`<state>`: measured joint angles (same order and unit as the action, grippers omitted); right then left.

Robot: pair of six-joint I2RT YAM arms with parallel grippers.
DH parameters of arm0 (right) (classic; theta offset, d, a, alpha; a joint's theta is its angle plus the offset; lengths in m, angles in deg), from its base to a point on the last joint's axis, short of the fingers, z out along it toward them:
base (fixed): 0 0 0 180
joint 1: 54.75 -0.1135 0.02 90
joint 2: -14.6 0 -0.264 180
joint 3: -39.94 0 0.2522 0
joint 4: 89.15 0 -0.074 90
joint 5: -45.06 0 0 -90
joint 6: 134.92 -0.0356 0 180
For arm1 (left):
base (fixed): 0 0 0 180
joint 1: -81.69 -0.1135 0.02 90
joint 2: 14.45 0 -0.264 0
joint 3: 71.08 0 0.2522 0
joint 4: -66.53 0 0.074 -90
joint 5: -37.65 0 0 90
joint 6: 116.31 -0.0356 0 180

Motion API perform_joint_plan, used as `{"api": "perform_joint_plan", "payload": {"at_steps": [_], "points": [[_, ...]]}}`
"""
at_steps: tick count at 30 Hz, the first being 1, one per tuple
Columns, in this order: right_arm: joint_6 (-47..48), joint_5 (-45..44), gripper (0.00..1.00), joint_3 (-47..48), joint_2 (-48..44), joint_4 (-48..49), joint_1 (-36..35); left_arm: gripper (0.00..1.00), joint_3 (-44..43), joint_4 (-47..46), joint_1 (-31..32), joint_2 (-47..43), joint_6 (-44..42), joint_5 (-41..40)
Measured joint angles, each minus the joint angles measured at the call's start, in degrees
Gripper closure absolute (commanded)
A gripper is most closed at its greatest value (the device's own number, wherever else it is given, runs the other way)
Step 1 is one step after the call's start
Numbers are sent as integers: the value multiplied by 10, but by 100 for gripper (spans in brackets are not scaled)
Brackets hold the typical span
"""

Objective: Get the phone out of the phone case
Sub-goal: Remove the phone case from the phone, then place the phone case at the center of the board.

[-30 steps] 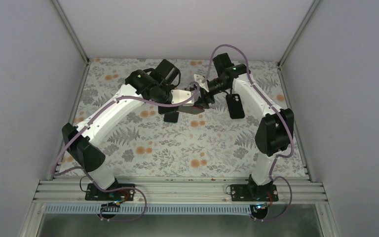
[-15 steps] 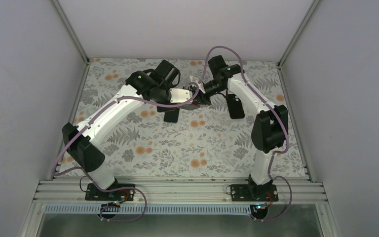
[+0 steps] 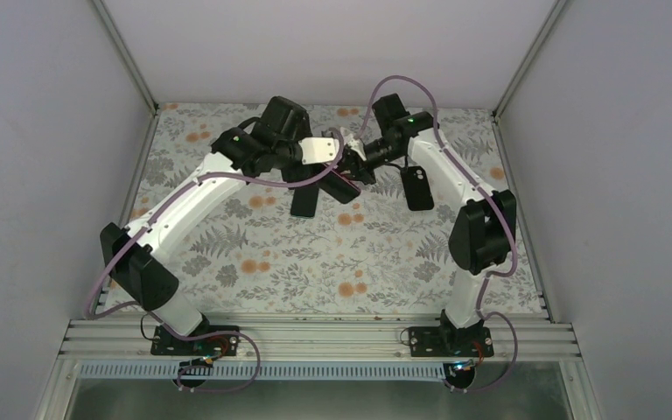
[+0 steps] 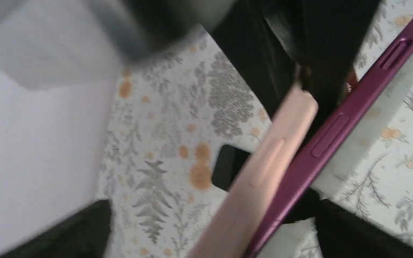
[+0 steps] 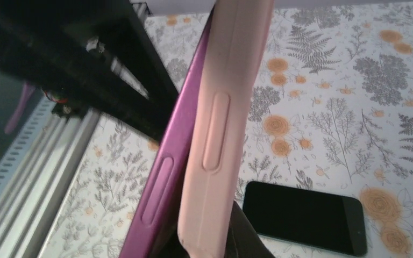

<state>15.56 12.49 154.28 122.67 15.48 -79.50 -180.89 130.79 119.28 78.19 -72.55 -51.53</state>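
Observation:
Next, my right gripper moves down onto the clear patch of the bare mat (image 3: 374, 202) beside the black phone-shaped item and releases the pink phone case there.
A matte pink phone case (image 5: 220, 134) hangs in the air over the middle of the mat, with the glossy purple edge of the phone (image 5: 164, 183) running right beside it. My right gripper (image 5: 204, 242) is shut on the pink case only; one dark finger (image 5: 244, 231) shows behind the pink edge. In the left wrist view the case (image 4: 258, 172) and phone (image 4: 328, 134) cross between my left gripper's (image 4: 220, 236) wide-apart dark fingers (image 4: 86, 231), which stand open. Seen from above, both grippers, left (image 3: 332, 162) and right (image 3: 357, 166), meet at the held case (image 3: 341, 184).
A black phone (image 3: 304, 203) lies flat on the floral mat under the grippers, also seen as the black phone (image 5: 304, 217). Another black phone-shaped item (image 3: 417, 188) lies to the right by the right arm. The aluminium rail (image 3: 315, 337) runs along the near edge.
My right gripper has closed on the pink case alone, with the purple phone outside its fingers. My left gripper has let go and opened wide, and its wrist has risen and swung slightly left.

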Motion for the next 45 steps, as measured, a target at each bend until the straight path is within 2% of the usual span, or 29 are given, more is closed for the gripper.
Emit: {"api": "perform_joint_plan", "payload": {"at_steps": [5, 13, 19, 25, 30, 34, 40, 45], "points": [[-38, 14, 97, 1, -3, 12, 3, 0, 13, -59, 3, -13, -2, 20], [-131, 123, 97, -17, -9, 73, 48, 0, 51, -208, 14, -40, 9, 52], [-114, 198, 97, 4, 17, -26, 52, 0, 45, -344, -6, -34, 23, 13], [-118, 203, 97, -13, 44, -79, 59, 0, 50, -377, -13, 25, 41, -9], [-130, 180, 96, -78, 58, -84, 74, 0, 108, -416, -9, 47, 50, -11], [-194, 148, 96, -97, 71, -22, 99, 0, 114, -432, -19, 63, 46, -21], [-243, 28, 96, -101, 71, 60, 157, 0, 114, -428, -87, 64, 32, -27], [-263, -71, 90, -106, 80, 69, 164, 0, 149, -424, -147, 34, 27, -21]]}}
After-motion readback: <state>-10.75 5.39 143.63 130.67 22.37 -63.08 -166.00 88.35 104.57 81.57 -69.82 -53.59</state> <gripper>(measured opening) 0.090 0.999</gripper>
